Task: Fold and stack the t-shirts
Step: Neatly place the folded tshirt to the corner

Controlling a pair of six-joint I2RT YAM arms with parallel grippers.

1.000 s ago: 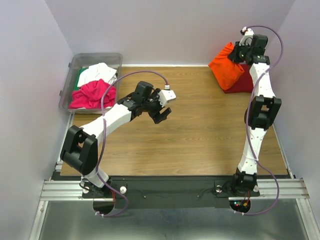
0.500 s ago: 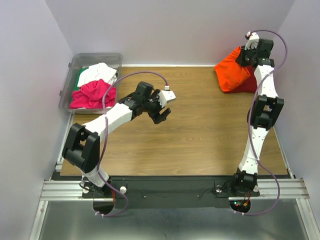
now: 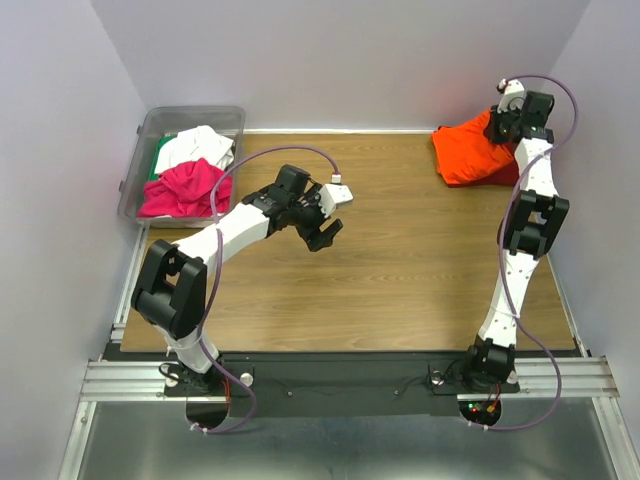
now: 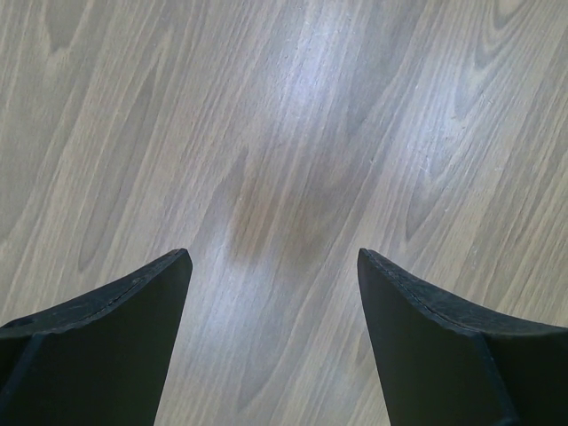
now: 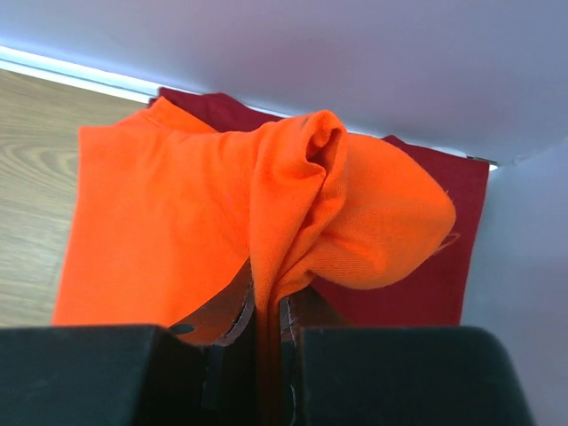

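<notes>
My right gripper lowers the fold of the orange shirt next and shifts it toward the side, where a piece of dark red shirt (image 5: pixel 417 275) lies uncovered.
A bright orange t-shirt (image 3: pixel 470 152) lies at the far right corner of the table on top of a dark red t-shirt (image 3: pixel 505 175). My right gripper (image 3: pixel 508 122) is shut on a fold of the orange shirt (image 5: pixel 266 204), with the dark red shirt (image 5: pixel 417 275) under it. My left gripper (image 3: pixel 325 228) is open and empty over bare wood in the middle of the table, its fingers (image 4: pixel 98 342) wide apart. A magenta shirt (image 3: pixel 182 187), a white one (image 3: pixel 195 146) and a green one (image 3: pixel 163 156) lie in the bin.
A clear plastic bin (image 3: pixel 140 150) stands at the far left corner of the wooden table (image 3: pixel 400 260). White walls close in behind and on both sides, close to the right gripper.
My right gripper has carried the orange shirt's fold toward the back right corner and lowered it, so the shirt now lies flatter over the dark red one. The left arm has barely moved.
</notes>
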